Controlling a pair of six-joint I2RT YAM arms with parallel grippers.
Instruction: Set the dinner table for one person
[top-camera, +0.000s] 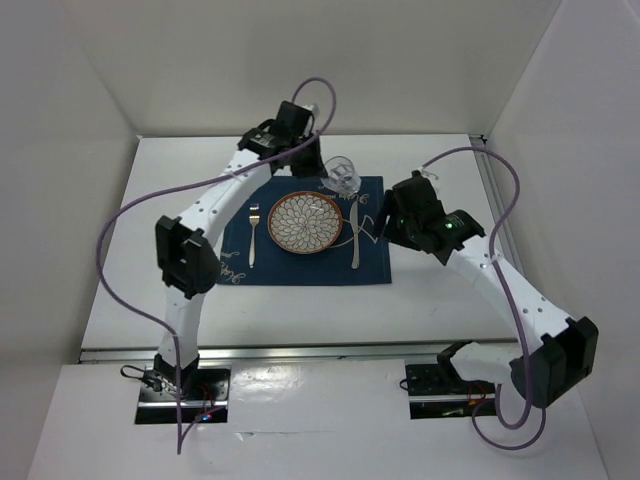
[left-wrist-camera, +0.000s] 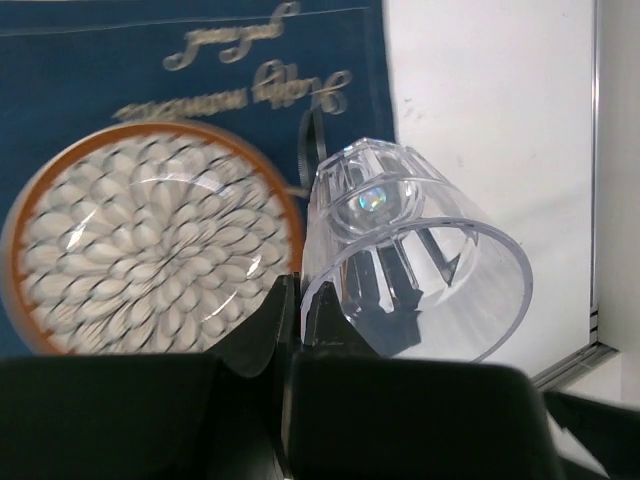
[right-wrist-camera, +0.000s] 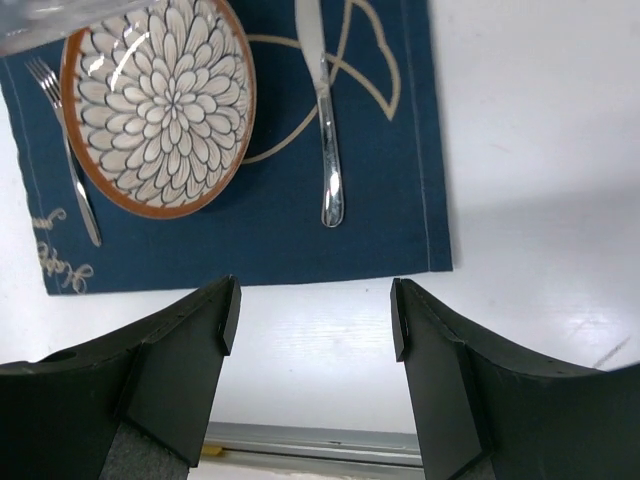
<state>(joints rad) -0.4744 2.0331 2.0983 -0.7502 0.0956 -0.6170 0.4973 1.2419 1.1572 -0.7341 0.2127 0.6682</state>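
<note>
The glass (top-camera: 342, 177) goes down and to the right in the top view with my left gripper next, for release on the mat's far corner, since that corner lies bare.
The white dinner table (top-camera: 440, 290) carries a navy placemat (top-camera: 300, 265) with a flower-patterned plate (top-camera: 305, 222), a fork (top-camera: 253, 235) to its left and a knife (top-camera: 354, 235) to its right. My left gripper (left-wrist-camera: 305, 305) is shut on the rim of a clear glass (left-wrist-camera: 420, 260), one finger inside and one outside. The glass (top-camera: 342, 177) hangs tilted over the mat's far right corner, beside the plate (left-wrist-camera: 140, 250). My right gripper (right-wrist-camera: 313, 320) is open and empty, above bare table just right of the mat (right-wrist-camera: 300, 240); it shows in the top view (top-camera: 400, 215).
White walls enclose the table on the left, back and right. A metal rail (right-wrist-camera: 300, 440) runs along the table's near edge. The right wrist view also shows the plate (right-wrist-camera: 158, 100), fork (right-wrist-camera: 65, 150) and knife (right-wrist-camera: 325, 120).
</note>
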